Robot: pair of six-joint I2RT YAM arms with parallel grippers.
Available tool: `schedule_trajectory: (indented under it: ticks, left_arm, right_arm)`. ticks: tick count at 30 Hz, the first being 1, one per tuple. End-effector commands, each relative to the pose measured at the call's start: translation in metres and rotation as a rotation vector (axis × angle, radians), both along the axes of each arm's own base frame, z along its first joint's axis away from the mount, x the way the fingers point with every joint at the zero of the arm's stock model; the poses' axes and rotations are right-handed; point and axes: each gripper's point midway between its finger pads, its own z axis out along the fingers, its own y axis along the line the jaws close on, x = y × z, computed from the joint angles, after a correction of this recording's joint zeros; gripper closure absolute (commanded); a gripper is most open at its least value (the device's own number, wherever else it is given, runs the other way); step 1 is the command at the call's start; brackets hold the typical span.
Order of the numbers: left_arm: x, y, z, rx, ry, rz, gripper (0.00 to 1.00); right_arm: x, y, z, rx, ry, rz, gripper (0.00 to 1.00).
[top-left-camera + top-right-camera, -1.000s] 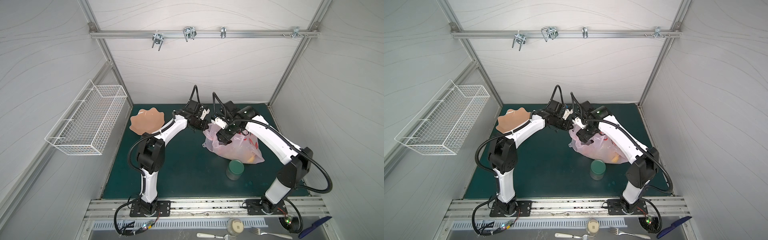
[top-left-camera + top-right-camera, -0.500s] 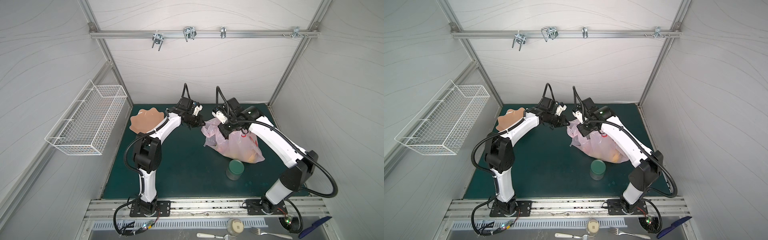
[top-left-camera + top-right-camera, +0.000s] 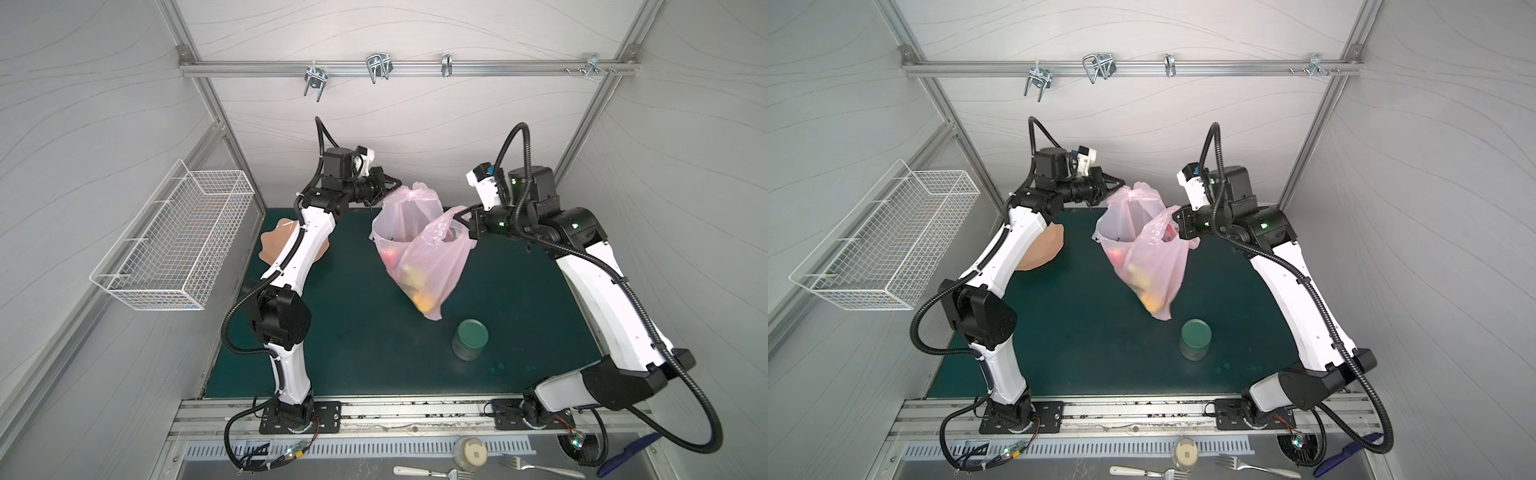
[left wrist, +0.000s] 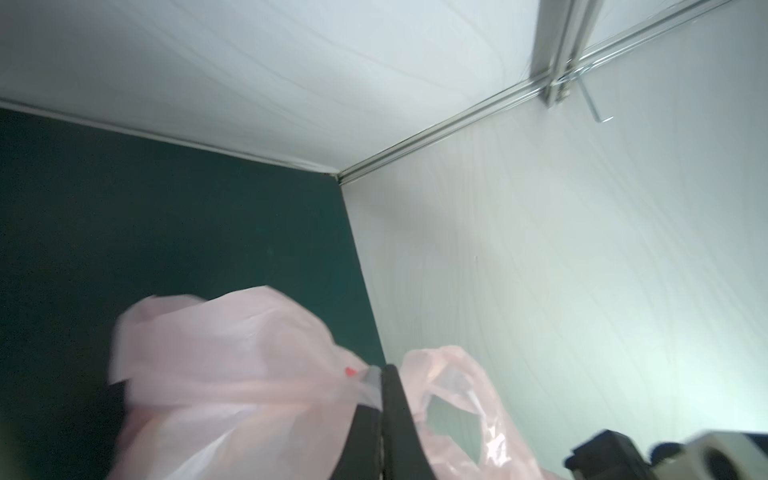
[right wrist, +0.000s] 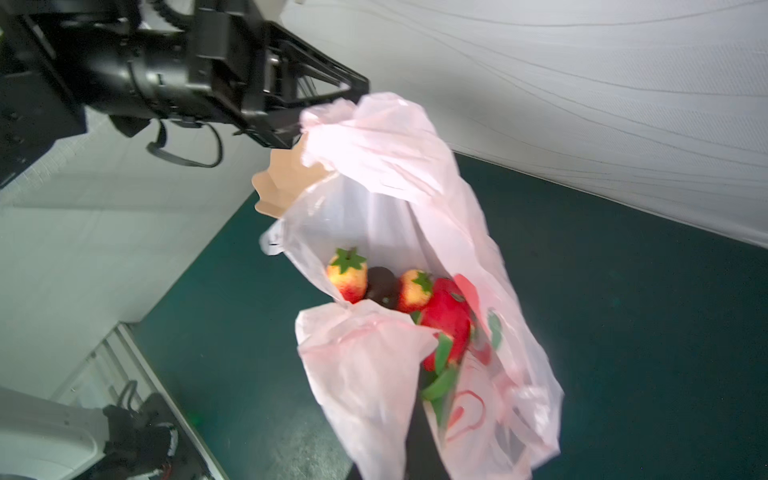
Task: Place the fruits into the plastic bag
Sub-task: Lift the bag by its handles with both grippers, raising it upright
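Observation:
The spot on the green mat [image 3: 429,326] beside the jar is below my left gripper, so next it will move down, set the bag [image 3: 432,253] there and let go of its far handle.
The pale pink plastic bag [image 3: 432,253] [image 3: 1156,253] hangs stretched between my two grippers above the green mat in both top views. My left gripper [image 3: 395,186] [image 4: 381,374] is shut on one handle of the bag [image 4: 232,365], near the back wall. My right gripper [image 3: 462,217] [image 5: 417,399] is shut on the other handle. The bag's mouth gapes towards the right wrist camera. Inside lie the fruits: two strawberries [image 5: 347,274], a dark brown round one [image 5: 380,284] and a pink-green dragon fruit [image 5: 449,328]. Yellow and red shapes [image 3: 422,291] show through the film lower down.
A green-lidded glass jar [image 3: 470,337] stands just in front of the bag's bottom. The peach scalloped dish [image 3: 275,243] lies at the back left, partly under my left arm. A wire basket [image 3: 174,241] hangs on the left wall. Hooks [image 3: 378,70] hang from the back rail.
The right gripper has shut on a bag handle. Both grippers have risen and moved apart, pulling the bag up so that it hangs long and open instead of slumped.

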Motion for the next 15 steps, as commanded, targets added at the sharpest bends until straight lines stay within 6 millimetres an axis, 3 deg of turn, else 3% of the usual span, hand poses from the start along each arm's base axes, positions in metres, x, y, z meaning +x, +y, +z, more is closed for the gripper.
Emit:
schedule_trajectory:
  ticks: [1, 5, 10, 15]
  left_arm:
    - [-0.004, 0.015, 0.085, -0.113, -0.156, 0.05, 1.0]
    - [0.011, 0.018, 0.072, -0.089, -0.134, 0.081, 1.0]
    - [0.023, 0.024, 0.017, 0.026, -0.051, 0.109, 1.0]
    - [0.027, 0.017, -0.035, 0.063, 0.019, 0.084, 1.0]
  right_arm:
    - [-0.006, -0.005, 0.03, 0.132, -0.062, 0.023, 1.0]
    - [-0.003, -0.007, -0.003, 0.115, -0.003, 0.029, 1.0]
    - [0.002, -0.027, -0.074, 0.032, 0.135, -0.082, 1.0]
    - [0.006, -0.051, -0.103, -0.016, 0.211, -0.205, 1.0]
